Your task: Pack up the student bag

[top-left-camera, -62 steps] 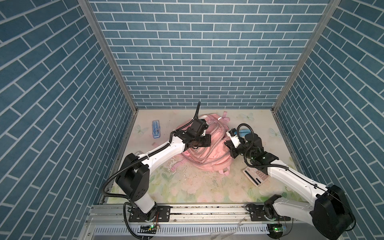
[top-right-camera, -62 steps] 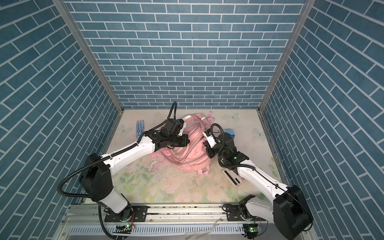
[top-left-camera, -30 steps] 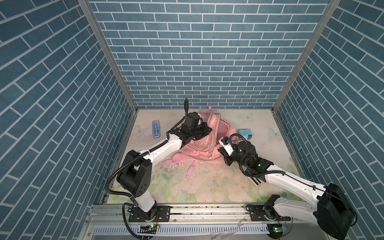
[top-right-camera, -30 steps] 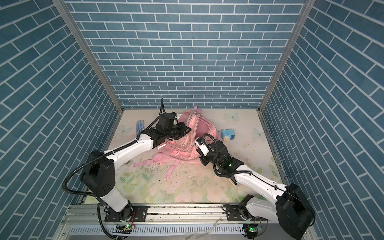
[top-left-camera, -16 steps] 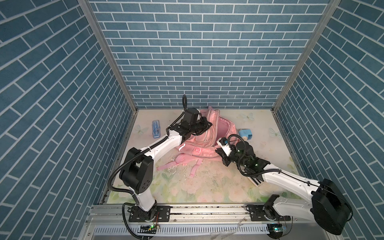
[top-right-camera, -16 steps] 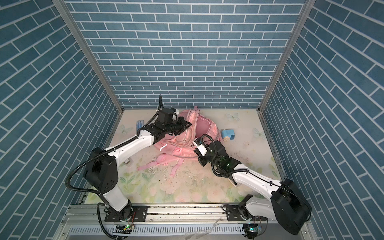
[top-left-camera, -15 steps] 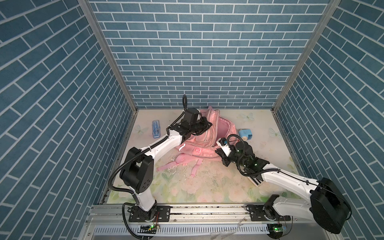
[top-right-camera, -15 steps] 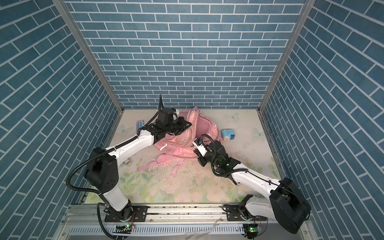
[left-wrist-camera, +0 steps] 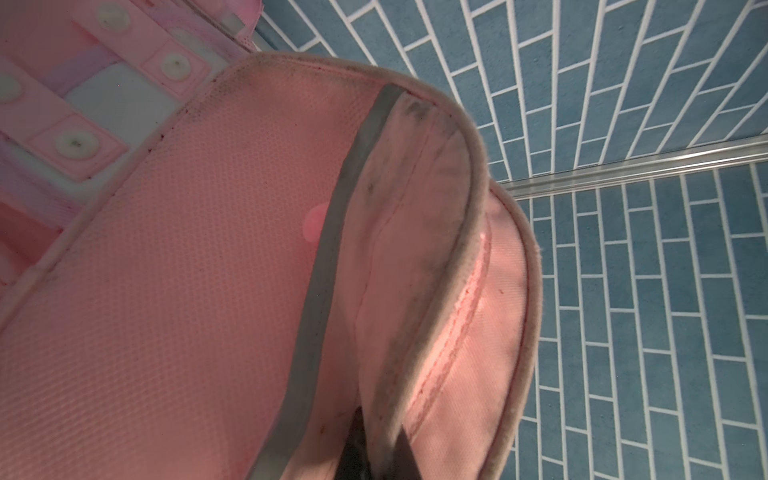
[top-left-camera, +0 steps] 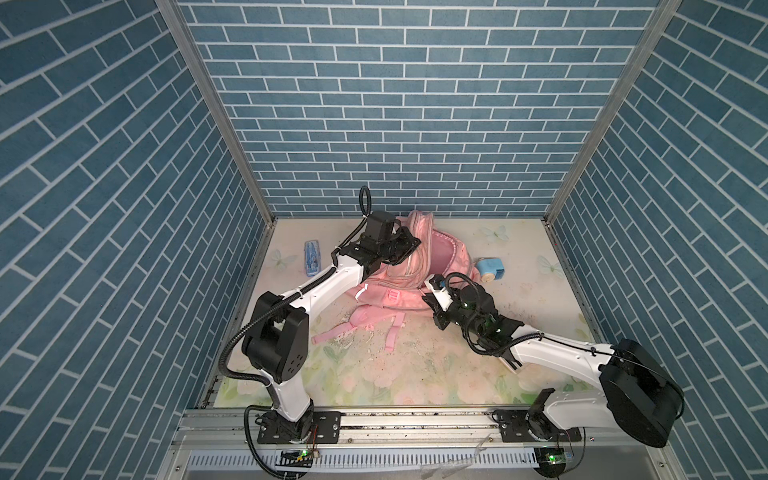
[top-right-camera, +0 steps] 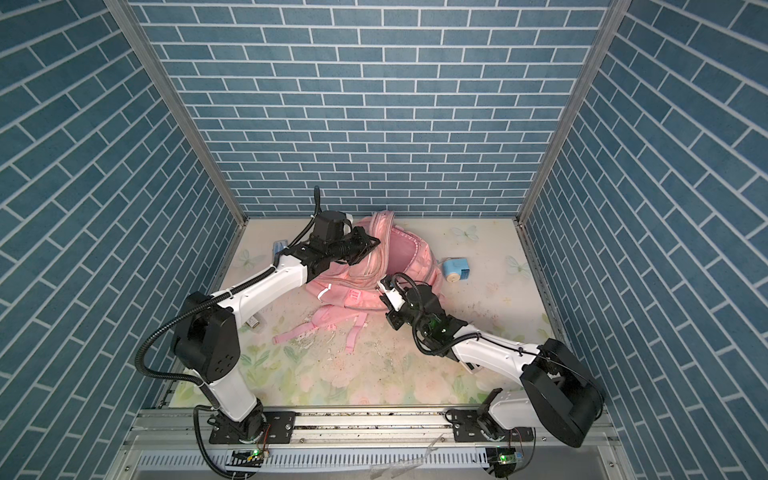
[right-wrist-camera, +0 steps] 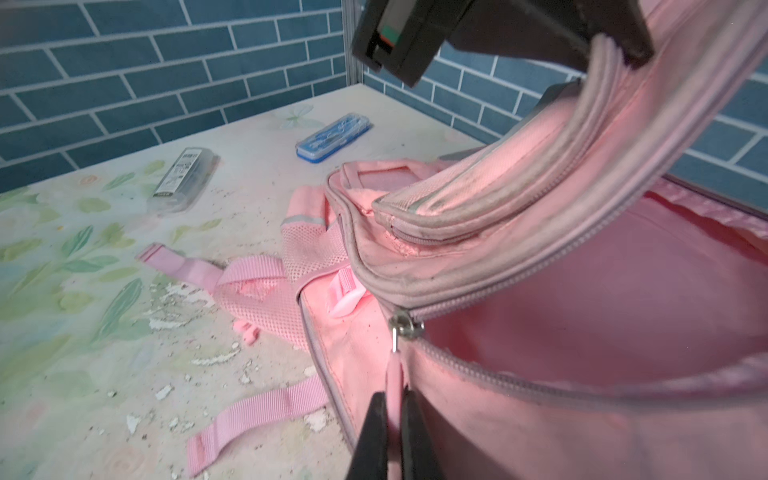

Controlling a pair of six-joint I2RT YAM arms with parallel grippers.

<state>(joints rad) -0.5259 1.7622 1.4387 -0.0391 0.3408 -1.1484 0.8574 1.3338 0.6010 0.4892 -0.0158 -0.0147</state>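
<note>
The mesh pocket point(right-wrist-camera: 316, 249) lies past the slider point(right-wrist-camera: 401, 326) from my right gripper, so next I should move my right gripper along the bag's near edge and release the zipper pull beside the pocket.
The student bag point(top-left-camera: 434, 259) point(top-right-camera: 401, 257), a soft pink backpack, lies at the back of the table with its main compartment gaping. My left gripper point(top-left-camera: 409, 249) point(top-right-camera: 372, 245) holds the upper flap raised; in the left wrist view it point(left-wrist-camera: 378, 451) is shut on the flap's grey piped rim. The right wrist view shows that same gripper point(right-wrist-camera: 615, 45) pinching the flap overhead. My right gripper point(top-left-camera: 428, 296) point(top-right-camera: 384, 297) sits at the bag's near right corner, where it point(right-wrist-camera: 394, 415) is shut on the pink zipper pull below the metal slider point(right-wrist-camera: 401, 326).
A blue pencil case point(top-left-camera: 312, 257) point(right-wrist-camera: 332, 135) lies at the back left. A clear labelled case point(right-wrist-camera: 185, 174) point(top-right-camera: 253, 322) sits by the left arm. A small blue device point(top-left-camera: 490, 269) rests right of the bag. Pink straps point(top-left-camera: 353, 328) trail toward the front. Brick walls enclose three sides.
The left gripper has drawn the flap up and toward the back wall. The right gripper has slid the zipper pull leftward along the bag's edge, and the bag's mouth gapes wider.
</note>
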